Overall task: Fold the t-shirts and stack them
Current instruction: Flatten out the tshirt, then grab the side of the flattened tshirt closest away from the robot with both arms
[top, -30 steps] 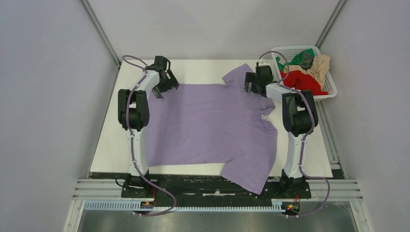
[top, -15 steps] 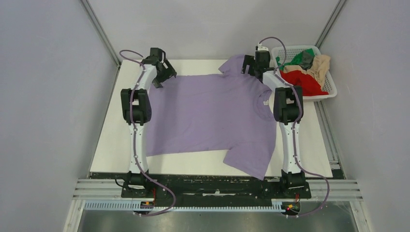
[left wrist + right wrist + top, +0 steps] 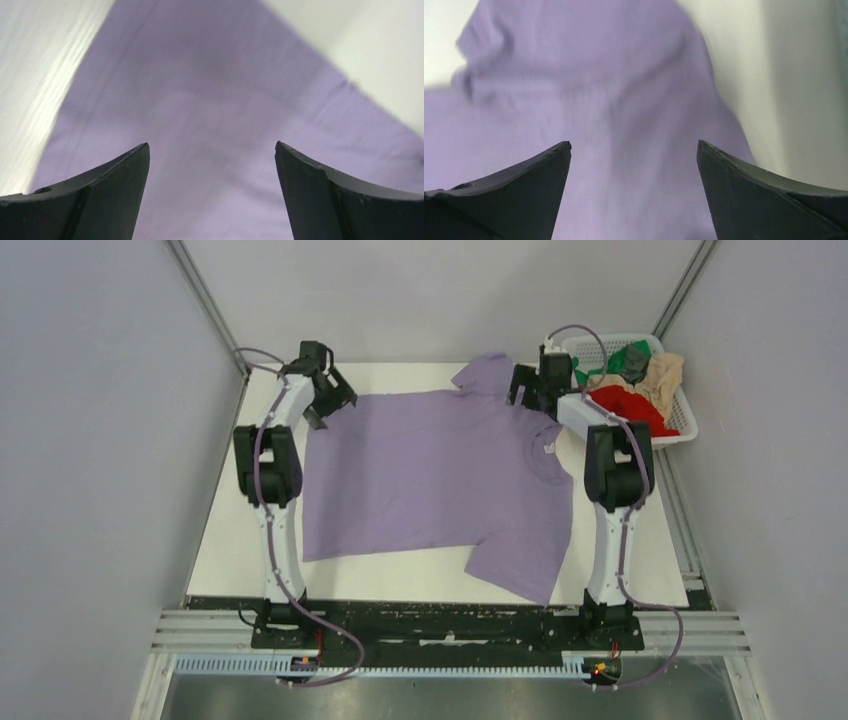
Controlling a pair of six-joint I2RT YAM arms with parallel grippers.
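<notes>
My left gripper moves back along the t-shirt's hem next, down onto the purple t-shirt's near hem corner (image 3: 309, 555) to close, since that corner lies flat and uncovered.
A purple t-shirt (image 3: 430, 475) lies spread flat on the white table (image 3: 230, 530), with its collar to the right, one sleeve at the far edge and one at the near edge. My left gripper (image 3: 322, 408) is over the shirt's far left corner. In the left wrist view it (image 3: 211, 145) is open above purple cloth (image 3: 200, 100) and holds nothing. My right gripper (image 3: 528, 396) is at the far sleeve and shoulder. In the right wrist view it (image 3: 634, 143) is open over rumpled purple cloth (image 3: 589, 75).
A white basket (image 3: 684, 432) at the back right holds red, green, beige and grey clothes. Grey walls close in the table on the left, right and back. The shirt's near sleeve (image 3: 520, 560) reaches close to the table's front edge.
Both arms have moved toward the back of the table, and the shirt has slid that way with them, so its near sleeve no longer hangs over the front edge.
</notes>
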